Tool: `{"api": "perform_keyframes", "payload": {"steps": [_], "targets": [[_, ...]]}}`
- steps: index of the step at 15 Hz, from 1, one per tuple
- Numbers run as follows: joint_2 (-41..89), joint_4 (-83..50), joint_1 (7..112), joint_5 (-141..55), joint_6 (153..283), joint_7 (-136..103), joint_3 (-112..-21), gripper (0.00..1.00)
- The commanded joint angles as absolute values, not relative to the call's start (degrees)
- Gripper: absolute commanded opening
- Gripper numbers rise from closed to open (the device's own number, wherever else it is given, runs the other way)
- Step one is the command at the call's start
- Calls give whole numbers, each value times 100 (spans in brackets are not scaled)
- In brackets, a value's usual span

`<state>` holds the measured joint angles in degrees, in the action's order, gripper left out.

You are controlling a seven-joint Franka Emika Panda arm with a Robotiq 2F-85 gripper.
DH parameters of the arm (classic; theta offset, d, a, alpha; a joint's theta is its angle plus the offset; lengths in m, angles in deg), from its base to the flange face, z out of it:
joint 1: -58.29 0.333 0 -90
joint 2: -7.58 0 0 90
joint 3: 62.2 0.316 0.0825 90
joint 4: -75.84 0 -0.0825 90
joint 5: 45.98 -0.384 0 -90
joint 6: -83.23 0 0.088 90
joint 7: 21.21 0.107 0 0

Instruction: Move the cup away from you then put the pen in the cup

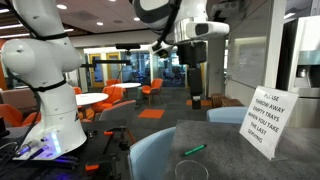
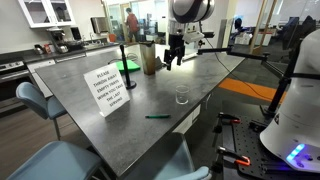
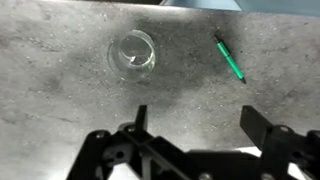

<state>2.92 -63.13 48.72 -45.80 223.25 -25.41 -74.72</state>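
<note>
My gripper moves down and across onto the cup's pen-side rim (image 3: 152, 64) next, since the cup stands below it and to its left in the wrist view.
The clear cup (image 3: 133, 52) stands upright and empty on the grey table (image 3: 60, 90), seen from above in the wrist view. The green pen (image 3: 230, 58) lies flat to its right, apart from it. My gripper (image 3: 197, 120) is open and empty, high above the table, with both things beyond its fingertips. In an exterior view the gripper (image 2: 172, 58) hangs over the table's far part, with the cup (image 2: 181, 96) and pen (image 2: 156, 116) nearer the front edge. In an exterior view the gripper (image 1: 195, 97) is well above the pen (image 1: 194, 150).
A white folded paper sign (image 2: 108, 88) stands on the table left of the cup, and also shows in an exterior view (image 1: 262, 120). A dark container (image 2: 150, 58) stands at the table's far side. Blue-grey chairs (image 2: 35, 100) surround the table.
</note>
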Motion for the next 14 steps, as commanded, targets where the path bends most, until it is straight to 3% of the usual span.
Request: {"api": "perform_keyframes", "payload": {"steps": [1, 14], "targets": [[1042, -5975, 4785, -4828, 22672, -2457, -7457, 100], [2675, -5742, 4534, -5377, 23165, -2378, -7347, 98]]}}
